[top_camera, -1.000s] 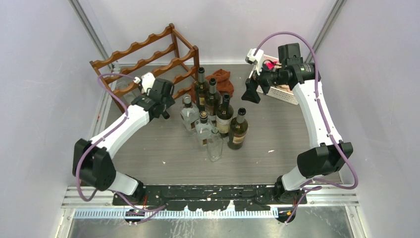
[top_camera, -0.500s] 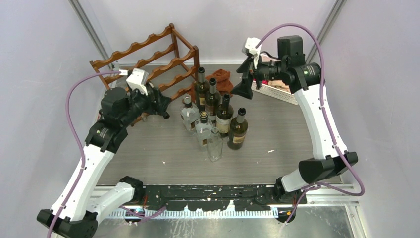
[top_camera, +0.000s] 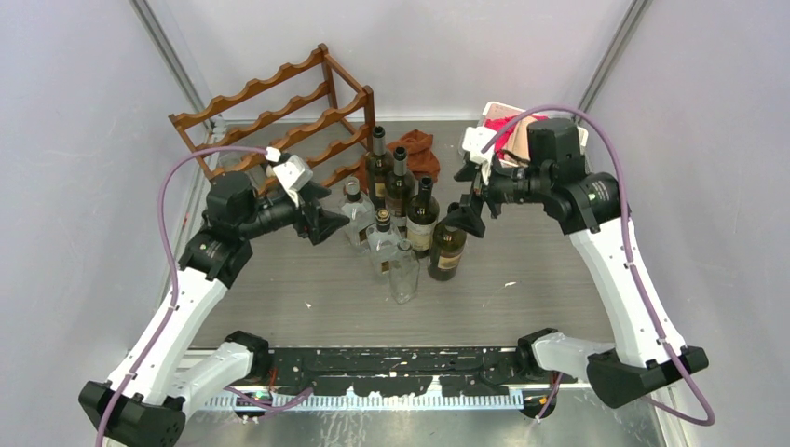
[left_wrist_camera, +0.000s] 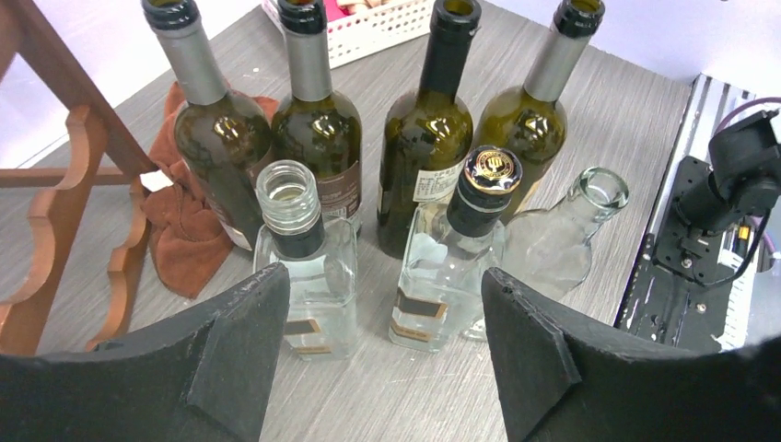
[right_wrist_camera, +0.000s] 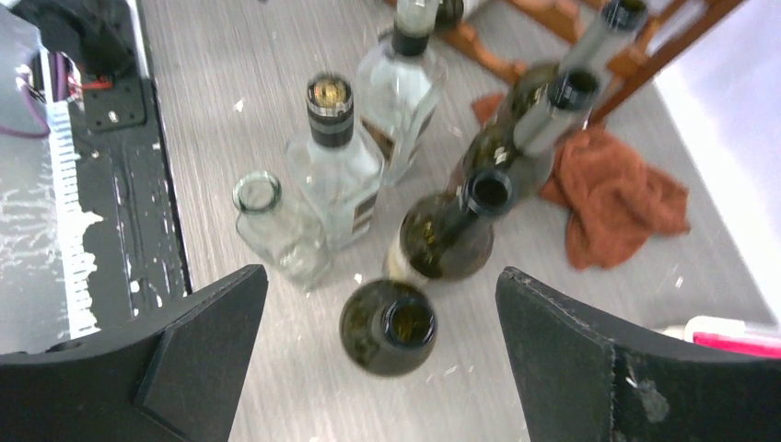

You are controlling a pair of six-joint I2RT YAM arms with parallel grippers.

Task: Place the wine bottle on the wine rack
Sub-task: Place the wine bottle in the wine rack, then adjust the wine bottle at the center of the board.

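Observation:
The wine bottle's neck (top_camera: pixel 454 208) (right_wrist_camera: pixel 408 322) is below the robot's right gripper, between the open fingers, and that slim part of the wine bottle fits between them, so the right gripper should next go down around it.
Several dark green wine bottles stand upright mid-table; the nearest to me is wine bottle (top_camera: pixel 448 244). My right gripper (top_camera: pixel 464 218) hangs open just above and beside its neck. In the right wrist view its open mouth (right_wrist_camera: pixel 409 324) shows from above, between the wide-apart jaws of the right gripper (right_wrist_camera: pixel 382 273), untouched. My left gripper (top_camera: pixel 326 223) is open, raised, left of the bottles. The left gripper (left_wrist_camera: pixel 382 276) faces two clear square bottles (left_wrist_camera: pixel 308 276), nothing between its fingers. The dark reddish-brown wine rack (top_camera: pixel 279 112) stands at the back left, and its scalloped rail (left_wrist_camera: pixel 55 193) shows in the left wrist view.
Three clear glass bottles (top_camera: pixel 384 244) stand in front of the wine bottles. A rust-brown cloth (top_camera: pixel 419 154) lies behind them by the rack. A white basket (top_camera: pixel 510 121) sits at the back right behind my right arm. Grey walls close in both sides.
My left gripper swung right toward the clear bottles and its jaws spread wider. My right gripper moved up from beside the basket to above the nearest wine bottle.

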